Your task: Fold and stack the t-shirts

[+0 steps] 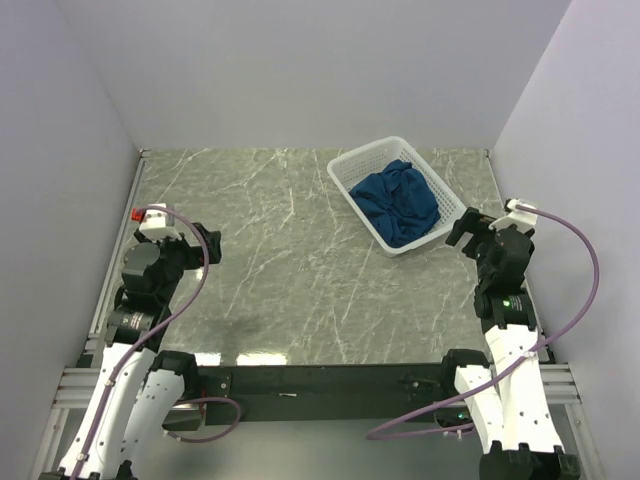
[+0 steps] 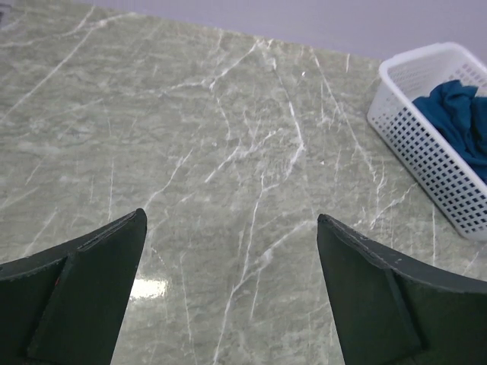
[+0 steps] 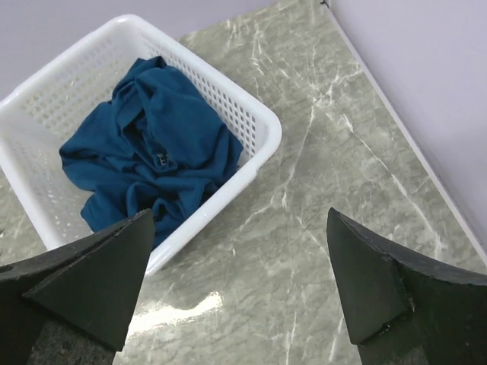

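I will reach my right gripper across the basket's rim, away from my base, and then bring it down to the far folds of the dark blue t-shirt (image 1: pixel 400 180) (image 3: pixel 155 91).
A dark blue t-shirt (image 1: pixel 397 203) lies crumpled in a white mesh basket (image 1: pixel 345 172) at the back right of the table; its print is hidden. It shows in the right wrist view (image 3: pixel 152 152) and at the right edge of the left wrist view (image 2: pixel 460 114). My right gripper (image 1: pixel 467 231) is open and empty, just right of the basket's near corner; in its own view (image 3: pixel 240 220) it hangs above bare table. My left gripper (image 1: pixel 205 243) is open and empty at the left, far from the basket; it shows in its own view (image 2: pixel 230 217).
The green marble table (image 1: pixel 280 270) runs between the arms. Grey walls close the left, back and right sides. A black rail (image 1: pixel 330 378) runs along the near edge. Purple cables loop by each arm.
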You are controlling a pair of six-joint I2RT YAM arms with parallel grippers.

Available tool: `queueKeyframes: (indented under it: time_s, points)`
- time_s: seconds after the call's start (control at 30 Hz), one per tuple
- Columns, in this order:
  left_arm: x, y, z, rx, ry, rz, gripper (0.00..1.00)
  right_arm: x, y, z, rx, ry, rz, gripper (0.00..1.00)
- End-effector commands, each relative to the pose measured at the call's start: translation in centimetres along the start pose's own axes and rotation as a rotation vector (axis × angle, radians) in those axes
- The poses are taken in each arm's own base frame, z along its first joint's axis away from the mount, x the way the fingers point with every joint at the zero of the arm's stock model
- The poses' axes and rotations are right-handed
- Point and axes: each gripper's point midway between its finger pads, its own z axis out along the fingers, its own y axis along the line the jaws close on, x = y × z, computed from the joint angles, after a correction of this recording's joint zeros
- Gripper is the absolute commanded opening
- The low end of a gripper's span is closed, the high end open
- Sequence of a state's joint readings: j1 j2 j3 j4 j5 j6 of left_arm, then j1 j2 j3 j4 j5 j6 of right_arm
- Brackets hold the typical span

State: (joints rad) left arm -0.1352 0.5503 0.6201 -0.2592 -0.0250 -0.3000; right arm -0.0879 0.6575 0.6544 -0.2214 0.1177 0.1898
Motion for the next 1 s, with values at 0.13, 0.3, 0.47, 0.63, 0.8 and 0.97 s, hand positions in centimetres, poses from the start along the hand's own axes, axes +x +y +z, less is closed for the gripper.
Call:
queueKeyframes:
  time_s: [0.13,0.3,0.47,0.63,0.8,0.97]
  points:
    - [-3.1,-0.9,-1.0,0.039,-0.113,0.015,0.99,-1.8,6.9,-1.1,-0.479,-0.076,-0.45,1.0]
    - [-3.1,-0.8,-1.1,0.033,-0.114,0.017,0.99,0.0,11.2,-1.0,-0.756,0.184,-0.471,1.0]
    - [-3.0,-0.6,-1.0,0.021,-0.111,0.021,0.99,2.7,13.3,4.1,-0.778,0.485,-0.325,1.0]
    - [-2.8,-0.5,-0.9,0.015,-0.102,0.023,0.99,4.5,16.0,9.0,-0.539,0.576,-0.342,1.0]
    - [-2.8,-0.4,-0.9,0.01,-0.101,0.024,0.99,7.3,16.5,14.4,-0.312,0.649,-0.294,0.99]
    - [-2.5,-0.4,-0.7,0.012,-0.09,0.025,0.99,9.4,16.3,19.0,-0.21,0.685,-0.305,0.94]
